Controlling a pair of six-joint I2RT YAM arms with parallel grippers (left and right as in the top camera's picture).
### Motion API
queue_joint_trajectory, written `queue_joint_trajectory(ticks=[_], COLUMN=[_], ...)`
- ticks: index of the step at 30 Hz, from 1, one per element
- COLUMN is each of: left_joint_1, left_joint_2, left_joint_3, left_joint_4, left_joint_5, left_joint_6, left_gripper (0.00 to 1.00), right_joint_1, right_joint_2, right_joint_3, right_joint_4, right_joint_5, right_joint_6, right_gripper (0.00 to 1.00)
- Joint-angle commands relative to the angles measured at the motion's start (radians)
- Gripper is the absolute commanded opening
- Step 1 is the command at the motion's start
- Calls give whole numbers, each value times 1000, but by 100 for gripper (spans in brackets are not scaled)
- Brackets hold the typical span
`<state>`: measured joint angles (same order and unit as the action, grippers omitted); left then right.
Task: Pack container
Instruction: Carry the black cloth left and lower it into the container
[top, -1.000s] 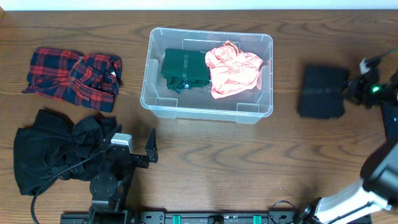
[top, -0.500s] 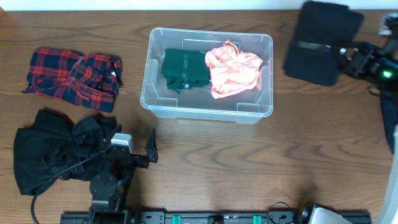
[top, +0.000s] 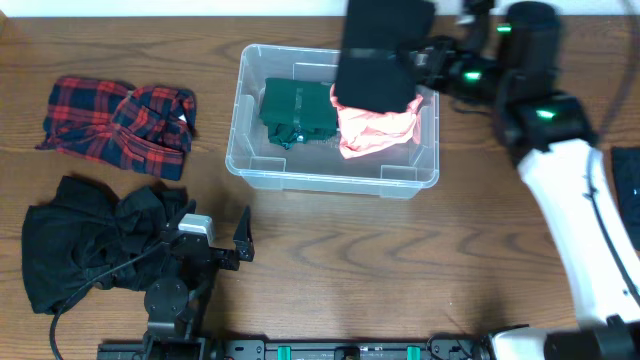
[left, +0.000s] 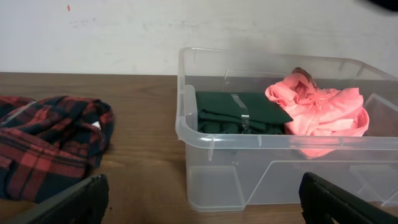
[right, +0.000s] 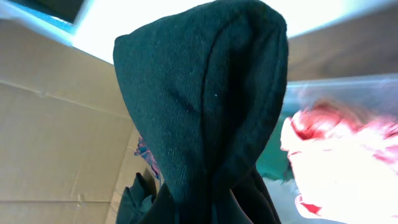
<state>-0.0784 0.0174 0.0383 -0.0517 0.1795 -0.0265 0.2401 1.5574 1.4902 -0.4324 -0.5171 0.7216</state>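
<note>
I need to bring the black garment in my right gripper down next and let go of it where the green garment (top: 295, 110) (right: 275, 157) lies flat, below and to the left in the overhead view.
The clear container (top: 330, 182) stands at the table's middle back; it also shows in the left wrist view (left: 249, 140). Inside lie a folded green garment (top: 295, 110) on the left and a pink garment (top: 378, 132) on the right. My right gripper (top: 425, 60) is shut on a black garment (top: 378, 55) and holds it in the air above the container's back right part. In the right wrist view the black garment (right: 205, 112) hides the fingers. My left gripper (top: 218, 228) is open and empty, low at the front left, facing the container.
A red plaid shirt (top: 120, 125) lies left of the container. A black garment pile (top: 90, 240) lies at the front left beside my left arm. A dark item (top: 628, 185) sits at the right edge.
My right arm has lifted the black garment from the table's right side and carried it left, to above the container. The left arm has not moved.
</note>
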Motion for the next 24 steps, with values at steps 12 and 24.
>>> queue_joint_trajectory(ticks=[12,24], left_joint_1=[5,5], left_joint_2=[0,0], left_joint_3=[-28,-28], left_joint_4=[-14,-14], left_joint_5=[4,4], left_joint_6=[-5,-5], left_gripper=[98,98], right_joint_1=[237,372], right_joint_2=[316,359], right_joint_3=[1,1], right_joint_4=[138,117], right_joint_5=[79,171], right_joint_6=[281,445], right_gripper=[1,1])
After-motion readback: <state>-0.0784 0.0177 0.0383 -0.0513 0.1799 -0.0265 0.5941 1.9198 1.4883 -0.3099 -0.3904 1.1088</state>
